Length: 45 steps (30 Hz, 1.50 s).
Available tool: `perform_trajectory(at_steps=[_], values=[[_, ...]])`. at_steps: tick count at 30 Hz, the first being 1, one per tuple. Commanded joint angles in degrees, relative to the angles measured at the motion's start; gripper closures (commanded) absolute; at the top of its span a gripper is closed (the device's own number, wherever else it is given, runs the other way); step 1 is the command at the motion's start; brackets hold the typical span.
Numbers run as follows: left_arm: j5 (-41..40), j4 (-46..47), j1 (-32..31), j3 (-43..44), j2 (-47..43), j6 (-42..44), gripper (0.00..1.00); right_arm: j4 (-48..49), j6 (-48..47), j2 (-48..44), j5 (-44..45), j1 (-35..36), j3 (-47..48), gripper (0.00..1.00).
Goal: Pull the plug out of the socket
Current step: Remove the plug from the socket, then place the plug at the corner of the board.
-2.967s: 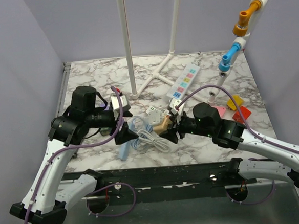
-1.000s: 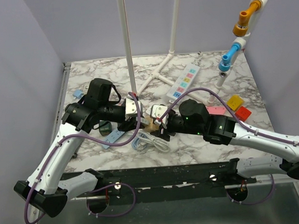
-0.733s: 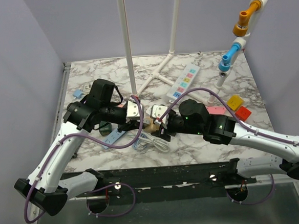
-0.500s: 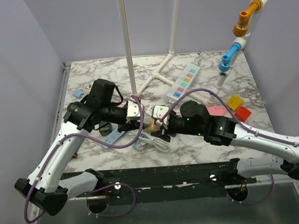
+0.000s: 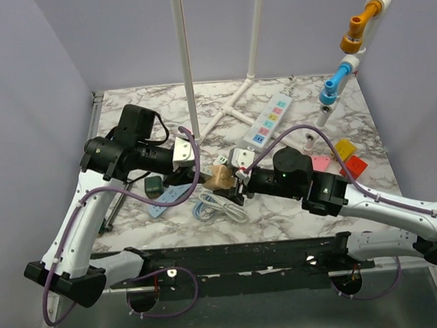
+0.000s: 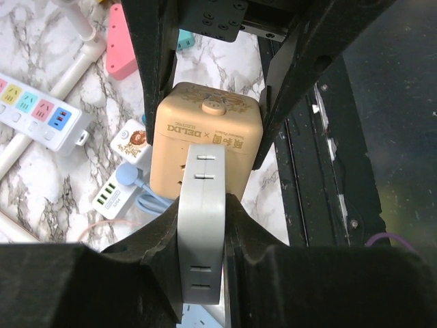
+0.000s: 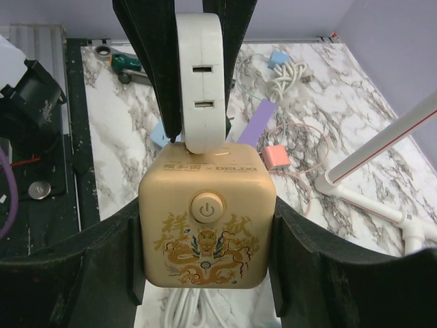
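The plug still meets the held socket, so the plug comes away next with my left gripper, left in the top view, then down beside the green block.
The socket is a tan cube with a power button and a gold dragon print, held just above the table centre. My right gripper is shut on it, its fingers pressing the cube's two sides. The plug is a flat white rounded body, its end resting against the cube's far face; no prongs show. My left gripper is shut on the plug, one finger on each flat side. In the left wrist view the socket sits straight beyond the plug.
A white power strip with coloured buttons lies at the back beside white pipe poles. A coiled white cable and a pale blue strip lie under the grippers. Red and yellow blocks sit right.
My left gripper has shut on the plug. Both grippers, the socket and the plug have risen a little and moved back from the coiled cable; the left elbow swung back and slightly to the right.
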Motion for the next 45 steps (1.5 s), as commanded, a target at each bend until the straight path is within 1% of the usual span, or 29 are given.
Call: perform_trajectory(at_steps=[1,8,13,15,16,19,22,23,25,26,28,30,31,34,37,42,45], values=[[-2.9,-3.7,4.4,5.6,0.3,5.8,1.0,-21.7,-0.6,2.6,-2.8,0.4,-0.9,0.99],[-5.1,-10.5,4.0,8.7,1.6,11.9,1.0,-24.7,-1.0,5.0,-4.5,0.4,0.3,0.99],[-6.9,-11.2,4.0,8.9,1.0,14.1,1.0,-25.8,-0.2,5.8,-6.1,0.4,0.4,0.99],[-8.0,-10.9,4.0,8.6,1.1,13.6,1.0,-26.1,1.1,6.3,-4.7,0.4,1.1,0.99],[-8.6,-10.4,4.1,8.0,1.1,12.9,1.0,-25.8,1.9,6.0,-3.4,0.4,1.5,0.99],[-10.3,-4.9,5.8,3.9,0.4,7.7,1.0,-23.3,6.4,4.0,6.4,0.3,1.7,0.99],[-14.1,4.9,9.6,0.3,1.5,-4.5,1.0,-22.3,12.3,3.4,16.1,-0.4,1.2,0.99],[-14.9,5.9,11.6,0.6,3.0,-7.5,1.0,-22.7,14.8,3.8,18.9,-1.5,1.2,0.99],[-14.5,6.6,16.5,2.5,6.9,-12.7,1.0,-24.6,21.1,4.4,20.7,-6.1,1.4,0.99],[-13.8,6.9,19.1,3.7,9.0,-14.7,0.99,-25.4,24.6,4.6,20.4,-9.8,1.5,0.99],[-14.0,8.0,23.4,5.1,12.2,-18.6,0.94,-26.8,30.7,3.9,18.2,-17.5,1.1,0.99],[-17.8,10.2,26.3,4.6,14.9,-20.3,0.92,-27.6,35.5,2.5,15.6,-24.2,0.1,0.99],[-19.6,11.3,27.3,4.0,16.2,-20.8,0.91,-27.6,37.7,1.6,15.4,-26.3,-0.7,0.99],[-28.3,13.7,28.5,3.1,21.7,-22.7,0.92,-28.5,44.0,-0.1,18.1,-29.9,-3.3,0.99],[-32.8,13.9,29.9,3.9,27.3,-24.5,0.93,-28.9,49.4,-1.3,18.4,-32.6,-6.8,0.99],[-35.0,18.0,31.4,1.0,30.0,-25.9,0.95,-28.5,54.4,0.1,15.3,-37.4,-12.8,0.99],[-36.6,19.6,31.4,-0.8,30.5,-26.1,0.94,-26.5,55.9,0.7,13.5,-38.6,-15.9,0.99]])
